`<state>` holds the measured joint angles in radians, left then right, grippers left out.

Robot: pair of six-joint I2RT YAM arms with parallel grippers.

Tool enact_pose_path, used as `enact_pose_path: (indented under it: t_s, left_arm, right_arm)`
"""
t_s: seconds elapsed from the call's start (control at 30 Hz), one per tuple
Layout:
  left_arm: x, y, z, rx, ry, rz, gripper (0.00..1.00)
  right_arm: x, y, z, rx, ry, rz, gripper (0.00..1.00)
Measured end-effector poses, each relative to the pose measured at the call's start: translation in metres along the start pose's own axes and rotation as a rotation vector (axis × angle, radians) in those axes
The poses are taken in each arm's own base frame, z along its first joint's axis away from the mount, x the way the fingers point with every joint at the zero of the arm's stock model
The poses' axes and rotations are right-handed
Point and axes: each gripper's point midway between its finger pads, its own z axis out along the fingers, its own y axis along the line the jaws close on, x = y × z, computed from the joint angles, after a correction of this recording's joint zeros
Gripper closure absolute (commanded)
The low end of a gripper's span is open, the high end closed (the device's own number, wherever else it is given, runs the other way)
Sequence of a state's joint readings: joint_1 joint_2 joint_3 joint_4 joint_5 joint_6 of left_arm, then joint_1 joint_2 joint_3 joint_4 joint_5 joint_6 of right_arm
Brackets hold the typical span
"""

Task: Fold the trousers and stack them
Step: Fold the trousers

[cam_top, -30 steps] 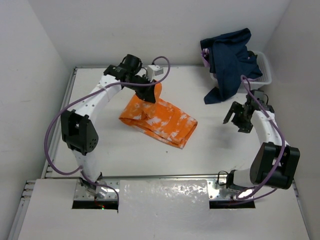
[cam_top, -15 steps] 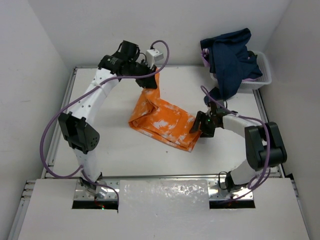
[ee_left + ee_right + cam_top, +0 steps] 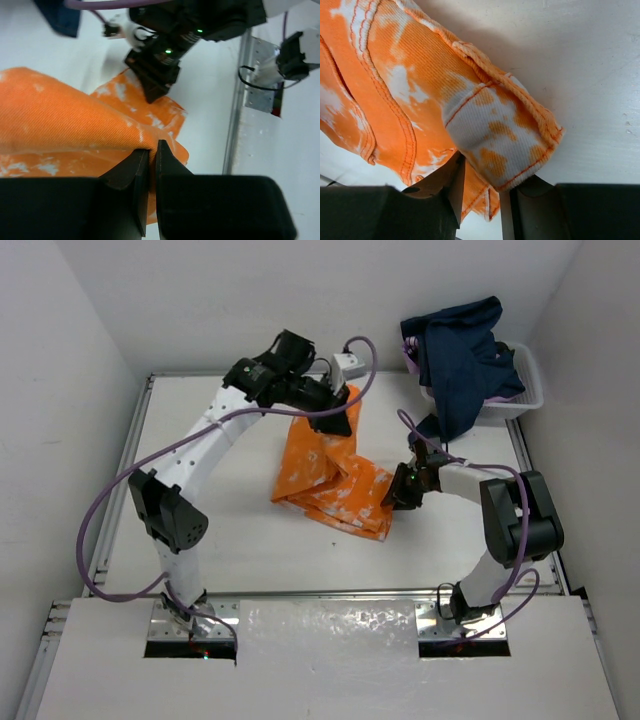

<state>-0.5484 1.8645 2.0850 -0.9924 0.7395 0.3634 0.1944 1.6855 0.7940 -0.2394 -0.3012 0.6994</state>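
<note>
The trousers' end by my right gripper is uncovered, to the right in the top view. Next I will move my left gripper back over it and let go.
The orange trousers (image 3: 325,480) with white splotches lie partly folded in the middle of the table. My left gripper (image 3: 340,418) is shut on their far edge and holds it lifted; in the left wrist view the cloth (image 3: 65,115) is pinched in that gripper (image 3: 152,147). My right gripper (image 3: 397,492) sits low at the trousers' right end. In the right wrist view a hemmed corner (image 3: 500,130) fills the gap in that gripper (image 3: 482,175), with both fingers against the cloth. The left wrist view also shows the right gripper (image 3: 155,85) on the trousers' far end.
A white basket (image 3: 530,390) stands at the back right corner, with dark blue clothes (image 3: 460,355) heaped over it and hanging onto the table. White walls close in on the left, back and right. A metal rail (image 3: 240,100) runs along the table's edge.
My right arm swung left from near the basket to the trousers' right end and its jaws closed around the hem. My left gripper carried the lifted edge to the right.
</note>
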Motion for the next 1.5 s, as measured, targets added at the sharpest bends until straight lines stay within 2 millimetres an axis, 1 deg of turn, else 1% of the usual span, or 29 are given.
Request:
enact_pose_path:
  t_s: [0.07,0.13,0.17,0.27,0.37,0.4,0.5,0.6,0.67,0.73,0.83,0.87,0.9,0.93,0.97,1.0,1.03,1.07,1.13,1.2,1.23,1.27,1.3,1.37,1.4,1.43,1.5]
  left_arm:
    - [0.003,-0.014,0.011,0.04,0.015,0.013,1.0]
    - [0.012,-0.025,0.025,0.079,0.043,0.018,1.0]
    - [0.018,-0.029,0.032,0.096,0.061,0.019,1.0]
    - [0.035,-0.033,0.053,0.132,0.115,0.013,1.0]
    - [0.051,-0.032,0.073,0.152,0.163,0.01,1.0]
    - [0.055,-0.03,0.078,0.154,0.178,0.005,1.0]
    - [0.063,-0.027,0.084,0.15,0.2,-0.003,1.0]
    - [0.064,-0.023,0.085,0.13,0.209,-0.002,1.0]
    - [0.063,-0.02,0.087,0.121,0.209,0.004,1.0]
    - [0.064,-0.019,0.091,0.12,0.213,0.006,1.0]
    - [0.072,-0.02,0.103,0.13,0.236,-0.001,1.0]
    - [0.075,-0.022,0.109,0.137,0.244,-0.003,0.96]
    - [0.078,-0.024,0.115,0.146,0.252,-0.005,0.83]
    - [0.081,-0.026,0.122,0.154,0.259,-0.008,0.73]
    - [0.084,-0.028,0.127,0.162,0.265,-0.012,0.37]
    - [0.086,-0.03,0.132,0.171,0.268,-0.013,0.22]
    - [0.087,-0.033,0.136,0.183,0.269,-0.022,0.08]
    - [0.088,-0.036,0.14,0.199,0.266,-0.023,0.0]
    - [0.088,-0.042,0.145,0.23,0.264,-0.036,0.0]
    - [0.084,-0.047,0.148,0.258,0.252,-0.04,0.0]
    - [0.078,-0.048,0.148,0.263,0.24,-0.032,0.0]
    - [0.072,-0.048,0.148,0.261,0.227,-0.021,0.0]
    - [0.061,-0.047,0.146,0.253,0.208,-0.005,0.0]
    - [0.042,-0.041,0.139,0.228,0.166,0.026,0.0]
    - [0.032,-0.036,0.134,0.201,0.14,0.04,0.0]
    - [0.026,-0.028,0.127,0.171,0.121,0.045,0.06]
    - [0.02,-0.006,0.109,0.098,0.097,0.03,0.12]
  right_arm:
    - [-0.001,0.0,-0.001,0.001,0.001,-0.004,0.65]
    - [-0.001,0.001,-0.001,0.001,0.002,-0.011,0.62]
    - [-0.001,0.001,-0.002,0.002,0.004,-0.014,0.58]
    - [-0.004,0.003,-0.004,0.003,0.005,-0.025,0.49]
    - [-0.013,0.008,-0.009,0.003,-0.005,-0.05,0.44]
    - [-0.016,0.011,-0.011,0.002,-0.01,-0.06,0.38]
    - [-0.023,0.015,-0.014,0.001,-0.021,-0.082,0.28]
    - [-0.024,0.012,-0.017,0.015,-0.015,-0.091,0.24]
    - [-0.024,0.006,-0.02,0.037,-0.01,-0.081,0.22]
    - [-0.026,-0.003,-0.029,0.063,-0.014,-0.055,0.21]
    - [-0.04,-0.019,-0.055,0.095,-0.074,0.002,0.19]
    - [-0.045,-0.026,-0.065,0.112,-0.103,0.018,0.19]
    - [-0.051,-0.033,-0.077,0.129,-0.134,0.033,0.18]
    - [-0.055,-0.039,-0.087,0.148,-0.159,0.047,0.18]
    - [-0.059,-0.046,-0.098,0.169,-0.182,0.059,0.17]
    - [-0.063,-0.052,-0.107,0.193,-0.205,0.067,0.17]
    - [-0.066,-0.056,-0.115,0.21,-0.219,0.071,0.17]
    - [-0.068,-0.058,-0.121,0.227,-0.23,0.071,0.17]
    - [-0.072,-0.065,-0.132,0.26,-0.249,0.072,0.18]
    - [-0.07,-0.071,-0.139,0.278,-0.256,0.082,0.22]
    - [-0.07,-0.073,-0.142,0.283,-0.26,0.089,0.29]
    - [-0.07,-0.074,-0.145,0.283,-0.27,0.093,0.32]
    - [-0.071,-0.072,-0.148,0.273,-0.284,0.095,0.39]
    - [-0.074,-0.067,-0.154,0.237,-0.321,0.094,0.47]
    - [-0.074,-0.062,-0.155,0.209,-0.335,0.091,0.49]
    - [-0.073,-0.056,-0.156,0.175,-0.348,0.083,0.5]
    - [-0.074,-0.04,-0.157,0.113,-0.378,0.059,0.5]
